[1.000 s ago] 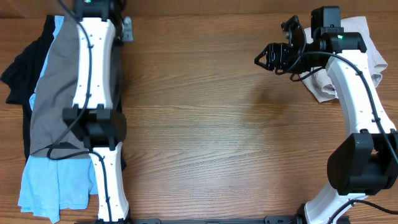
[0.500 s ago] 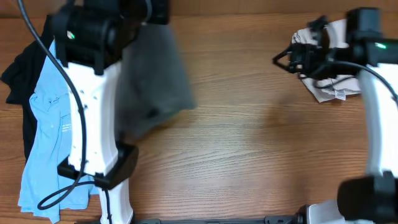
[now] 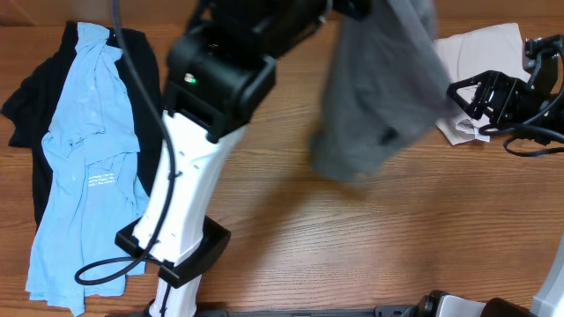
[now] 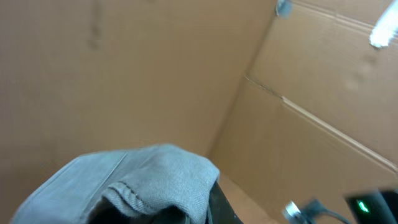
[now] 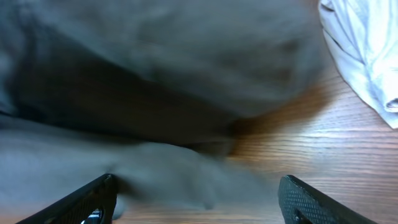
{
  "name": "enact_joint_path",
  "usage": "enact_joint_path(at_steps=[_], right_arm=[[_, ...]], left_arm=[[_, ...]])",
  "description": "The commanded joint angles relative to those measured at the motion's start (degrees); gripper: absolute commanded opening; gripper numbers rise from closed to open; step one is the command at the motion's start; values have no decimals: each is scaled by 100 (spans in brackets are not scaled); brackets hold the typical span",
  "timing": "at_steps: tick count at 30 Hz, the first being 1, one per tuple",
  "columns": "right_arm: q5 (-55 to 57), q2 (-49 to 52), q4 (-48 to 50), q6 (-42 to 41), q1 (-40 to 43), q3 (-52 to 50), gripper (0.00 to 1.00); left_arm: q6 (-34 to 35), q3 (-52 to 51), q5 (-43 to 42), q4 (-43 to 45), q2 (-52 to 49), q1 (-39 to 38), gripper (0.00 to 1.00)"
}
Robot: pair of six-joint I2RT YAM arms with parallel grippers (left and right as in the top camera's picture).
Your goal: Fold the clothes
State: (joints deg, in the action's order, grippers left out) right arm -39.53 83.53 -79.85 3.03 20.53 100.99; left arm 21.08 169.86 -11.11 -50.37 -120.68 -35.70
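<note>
The bare wood beside the black garment is clear, so the robot's left gripper will next lower to the left in the overhead view, over that wood, and release the edge of the grey shorts.
The medium-grey shorts (image 3: 379, 88) hang in the air over the upper middle of the table, blurred by motion. My left gripper (image 4: 205, 210) is shut on a bunched edge of the grey shorts (image 4: 155, 183), and the fabric hides most of the jaws. My right gripper (image 3: 465, 95) is open and empty at the right, just right of the hanging shorts. In the right wrist view its fingers (image 5: 202, 205) stand wide apart with the grey shorts (image 5: 155, 93) in front of them. The light-blue shirt (image 3: 79, 158) lies on the black garment (image 3: 22, 101) at the left.
Beige shorts (image 3: 480, 48) lie crumpled at the back right, behind my right gripper; they also show in the right wrist view (image 5: 367, 56). My left arm (image 3: 189, 167) reaches diagonally across the left half of the wooden table (image 3: 352, 238).
My left arm has lifted the grey shorts off the left pile and swung them right across the table. The light-blue shirt is now uncovered. My right gripper has moved right.
</note>
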Motion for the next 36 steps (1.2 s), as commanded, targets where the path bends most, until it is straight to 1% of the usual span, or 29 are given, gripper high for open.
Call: enact_joint_path(at_steps=[1,2,3,6,8,12,13,17,19,22,25,31,32,34,36], right_arm=[[221,-20,-24,46,22,114,87],[258,-20,-20,46,22,114,88],[258,-20,-15,46,22,114,90],[260,-13,24,46,22,109,91],[258,15,55,46,22,107,91],[258,127,44,46,4,94,91],[258,155,33,44,-4,85,91],[258,269,103,46,-118,-98,91],[258,302,179,44,-177,-221,91],[260,382,275,44,-289,-378,91],[310,485,321,42,-422,-409,91],[710,612,562,0,-826,-415,91],[772,621,627,0,-909,-420,91],[975,636,807,-2,-1113,-420,91],[1108,651,1008,-7,-1298,-420,92]], left_arm=[[68,39,-7,-562,-109,-28,6],[52,39,229,-1108,-109,35,6],[28,39,498,-1515,-109,87,7],[9,26,1451,-2603,-116,302,9],[-26,-59,1956,-3104,-116,476,11],[-369,-459,2511,-3657,-116,780,12],[-431,-579,2551,-3718,-116,835,13],[-612,-1300,2544,-3807,-118,1062,27],[-640,-1611,2542,-3794,-118,1137,31],[-787,-2116,2520,-3792,-118,1178,34],[-785,-2385,2522,-3799,-118,1178,36],[-785,-2535,2505,-3676,-118,1300,48],[-785,-2562,2481,-3628,-118,1349,49],[-791,-2658,2312,-3460,-120,1488,51],[-911,-2767,1926,-3230,-131,1690,53]])
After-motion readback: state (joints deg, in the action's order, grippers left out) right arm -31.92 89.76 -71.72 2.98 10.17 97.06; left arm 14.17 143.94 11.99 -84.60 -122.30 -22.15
